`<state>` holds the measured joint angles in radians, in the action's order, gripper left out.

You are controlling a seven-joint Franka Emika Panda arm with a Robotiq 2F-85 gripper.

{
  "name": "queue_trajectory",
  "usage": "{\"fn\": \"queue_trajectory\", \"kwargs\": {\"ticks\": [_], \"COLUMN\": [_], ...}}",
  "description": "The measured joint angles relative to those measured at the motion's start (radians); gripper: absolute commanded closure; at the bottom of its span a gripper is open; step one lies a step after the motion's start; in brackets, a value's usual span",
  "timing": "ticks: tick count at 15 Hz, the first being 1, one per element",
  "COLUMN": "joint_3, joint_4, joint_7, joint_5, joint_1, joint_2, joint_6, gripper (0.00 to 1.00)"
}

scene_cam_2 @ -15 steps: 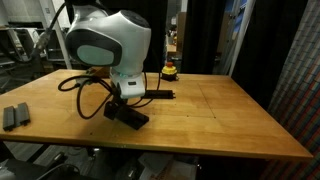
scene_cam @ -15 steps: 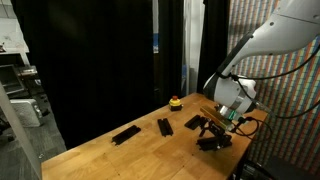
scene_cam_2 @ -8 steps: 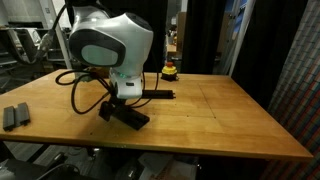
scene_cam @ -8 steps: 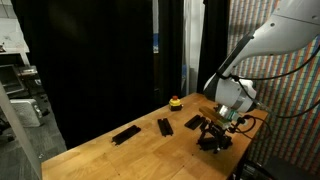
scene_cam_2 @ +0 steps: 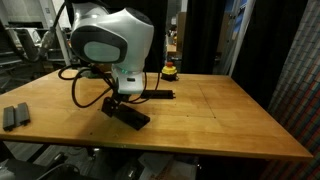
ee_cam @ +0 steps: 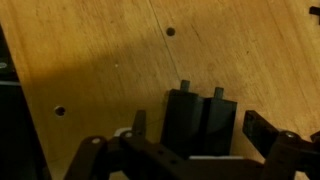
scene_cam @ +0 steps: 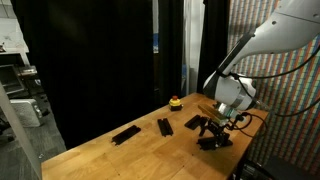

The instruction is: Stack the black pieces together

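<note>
My gripper has its open fingers on both sides of the grooved black piece [scene_cam: 216,143] already, so it will move down and slightly sideways around it and close on it.
One grooved black piece lies on the wooden table, straight under my gripper [ee_cam: 200,130]. It is open, and its fingers [ee_cam: 262,125] stand clear of the piece on both sides. In both exterior views my gripper [scene_cam: 212,132] [scene_cam_2: 117,102] hangs just above this piece [scene_cam: 216,143] [scene_cam_2: 133,118]. Three more black pieces lie apart on the table: one at the left [scene_cam: 126,134], one in the middle [scene_cam: 164,127] and one close to my gripper [scene_cam: 193,123]. A black bar [scene_cam_2: 160,94] shows behind the arm.
A small red-topped round object [scene_cam: 175,101] [scene_cam_2: 169,70] stands near the table's far edge. Grey blocks [scene_cam_2: 13,116] lie at one corner of the table [scene_cam_2: 220,115]. Black curtains and a patterned wall close in the scene.
The wrist has shifted very slightly over the grooved black piece. The jaws stay open and no piece has moved.
</note>
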<state>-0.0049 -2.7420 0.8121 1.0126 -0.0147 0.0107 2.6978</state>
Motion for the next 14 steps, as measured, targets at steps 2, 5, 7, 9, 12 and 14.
{"fn": "queue_trajectory", "kwargs": {"ticks": [2, 5, 7, 9, 12, 14], "joint_3": [0.000, 0.000, -0.001, -0.003, -0.008, -0.009], "joint_4": [0.000, -0.002, -0.002, -0.004, -0.003, -0.004], "joint_7": [-0.002, 0.000, 0.008, 0.026, 0.087, 0.147], "joint_5": [0.002, -0.001, -0.020, -0.056, -0.135, -0.199], "joint_1": [0.000, 0.002, 0.004, 0.006, 0.007, 0.007], "joint_2": [0.001, -0.006, -0.018, -0.033, -0.045, -0.044], "joint_6": [0.013, 0.027, 0.032, 0.037, 0.038, 0.036], "gripper": [0.00, 0.00, 0.00, 0.00, 0.26, 0.40]}}
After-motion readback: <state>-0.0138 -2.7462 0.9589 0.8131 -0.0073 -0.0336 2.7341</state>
